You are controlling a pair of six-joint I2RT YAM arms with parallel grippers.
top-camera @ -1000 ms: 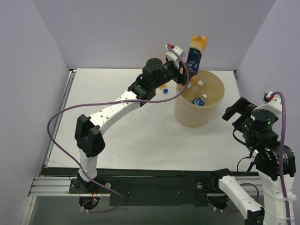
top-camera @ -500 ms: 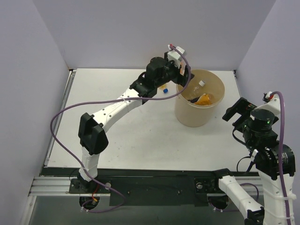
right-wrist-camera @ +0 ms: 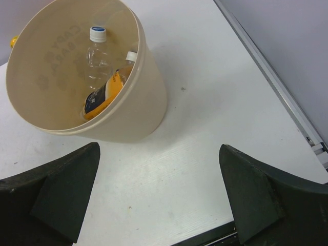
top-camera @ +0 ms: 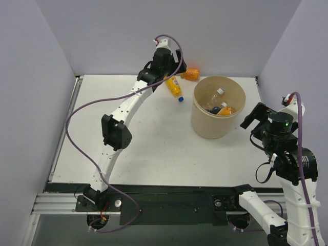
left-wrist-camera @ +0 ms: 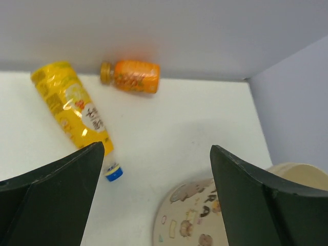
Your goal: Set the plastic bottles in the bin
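Note:
The yellow bottle lies below my left gripper's open fingers and at an angle to them, so next I will lower and turn them to go around both sides of the bottle's body near the blue cap.
The tan bin (top-camera: pixel 205 125) stands right of centre, and in it lie a clear bottle (top-camera: pixel 217 95) and an orange-yellow bottle with a dark label (top-camera: pixel 225 109). The right wrist view shows the bin (right-wrist-camera: pixel 141 110), the clear bottle (right-wrist-camera: pixel 96 57) and the orange-yellow one (right-wrist-camera: pixel 104 95). A yellow bottle with a blue cap (top-camera: pixel 174 87) (left-wrist-camera: pixel 72 105) lies left of the bin. A squat orange bottle (top-camera: pixel 191 74) (left-wrist-camera: pixel 134 77) lies by the back wall. My left gripper (top-camera: pixel 162 66) (left-wrist-camera: pixel 157 154) hangs open and empty high over the yellow bottle. My right gripper (top-camera: pixel 254 117) (right-wrist-camera: pixel 159 154) is open and empty, near the bin's right side.
Purple walls close the table at the back and on both sides. A metal rail (right-wrist-camera: pixel 287 97) runs along the table's right edge. The bin's printed wall (left-wrist-camera: pixel 195 220) shows at the bottom of the left wrist view. A purple cable (top-camera: pixel 82 115) loops from the left arm.
My left gripper opened and the orange-yellow bottle dropped into the bin. The left arm then swung back and left toward the wall. The right arm barely shifted.

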